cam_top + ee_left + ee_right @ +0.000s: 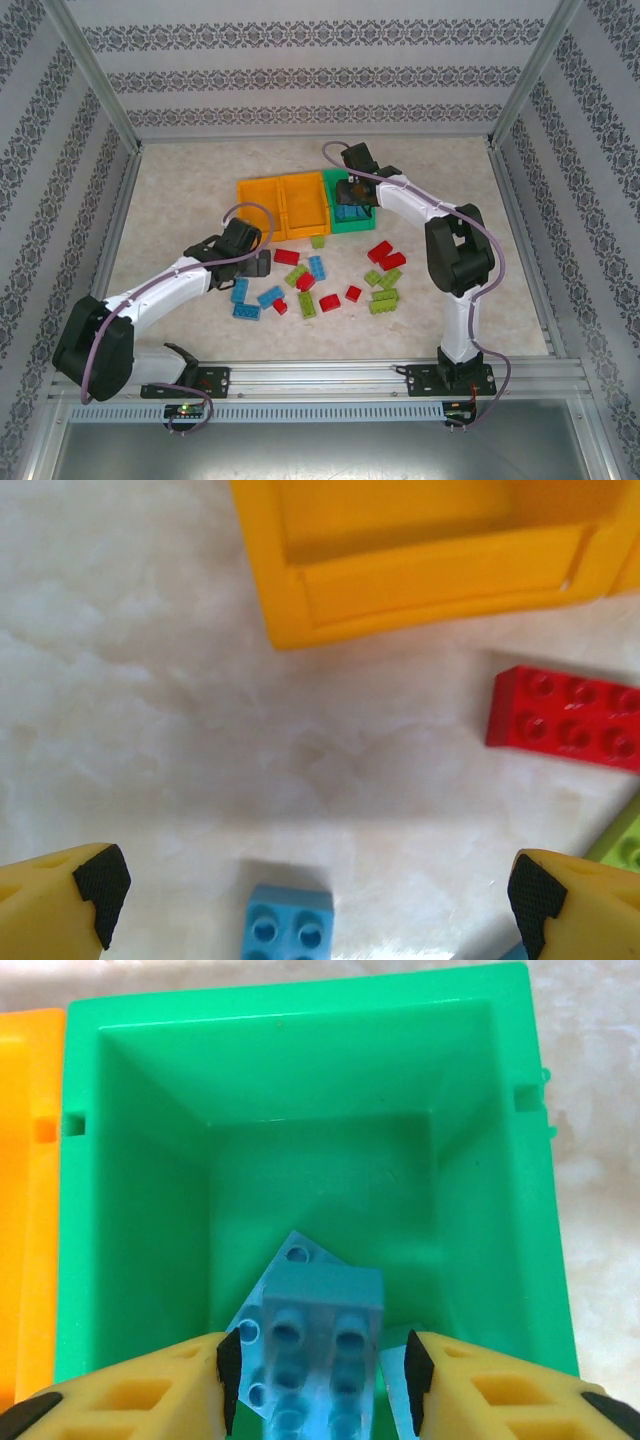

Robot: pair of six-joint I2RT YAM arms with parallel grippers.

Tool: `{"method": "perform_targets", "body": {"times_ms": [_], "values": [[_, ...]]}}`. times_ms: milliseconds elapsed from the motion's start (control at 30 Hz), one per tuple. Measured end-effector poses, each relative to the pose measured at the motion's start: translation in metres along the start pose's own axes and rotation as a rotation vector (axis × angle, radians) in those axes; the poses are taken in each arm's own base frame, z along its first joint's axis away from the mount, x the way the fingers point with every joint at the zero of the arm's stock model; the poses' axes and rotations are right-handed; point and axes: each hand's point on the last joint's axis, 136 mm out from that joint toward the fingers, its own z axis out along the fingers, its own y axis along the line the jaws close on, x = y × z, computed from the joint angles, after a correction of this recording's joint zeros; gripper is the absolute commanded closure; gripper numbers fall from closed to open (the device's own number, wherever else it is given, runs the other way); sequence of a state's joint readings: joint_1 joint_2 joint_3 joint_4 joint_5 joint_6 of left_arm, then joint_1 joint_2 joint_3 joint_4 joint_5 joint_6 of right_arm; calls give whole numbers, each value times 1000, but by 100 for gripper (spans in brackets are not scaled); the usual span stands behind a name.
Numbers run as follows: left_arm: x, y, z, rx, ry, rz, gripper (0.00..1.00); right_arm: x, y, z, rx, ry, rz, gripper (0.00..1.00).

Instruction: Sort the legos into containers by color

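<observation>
The closest blue lego (240,291) (287,928) lies below the left gripper's open fingers and nearer the robot's base, so the left gripper will next move back and down until its open fingers are on both sides of that lego.
My right gripper (320,1365) (350,192) hangs over the green container (300,1005) (328,200). Its jaws are parted, with a gap on each side of a blurred blue lego (322,1325) between them. More blue legos (292,1256) lie on that container's floor. Two orange containers (258,187) (300,182) stand to the left of the green one. My left gripper (315,895) (262,263) is wide open low over the table, with a blue lego (288,925) on the table below, untouched. Red, blue and green legos (330,285) are scattered on the table.
In the left wrist view an orange container (400,580) lies ahead, a red lego (570,720) to the right and a green lego (625,845) at the right edge. Patterned walls and metal posts enclose the table (180,200). Bare tabletop lies to the far left and right.
</observation>
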State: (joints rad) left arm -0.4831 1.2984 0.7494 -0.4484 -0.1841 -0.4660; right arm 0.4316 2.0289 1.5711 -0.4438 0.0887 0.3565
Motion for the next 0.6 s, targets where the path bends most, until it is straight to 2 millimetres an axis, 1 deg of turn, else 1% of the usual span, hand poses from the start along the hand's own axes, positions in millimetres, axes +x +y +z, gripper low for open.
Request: {"method": "perform_targets", "body": {"times_ms": [100, 133, 200, 367, 467, 600], "values": [[17, 5, 5, -12, 44, -7, 0, 0, 0, 0, -1, -1, 3, 40], [22, 6, 6, -14, 59, -10, 0, -1, 0, 0, -1, -1, 3, 40], [29, 8, 8, -16, 77, -19, 0, 0, 1, 0, -4, 0, 3, 39], [41, 10, 12, -16, 107, -37, 3, -1, 3, -4, -20, -6, 7, 34], [48, 10, 15, -12, 131, -39, 4, -1, 4, -16, -38, -24, 11, 32], [56, 7, 22, -8, 171, -37, 7, -4, 3, -42, -56, -67, 17, 30]]}}
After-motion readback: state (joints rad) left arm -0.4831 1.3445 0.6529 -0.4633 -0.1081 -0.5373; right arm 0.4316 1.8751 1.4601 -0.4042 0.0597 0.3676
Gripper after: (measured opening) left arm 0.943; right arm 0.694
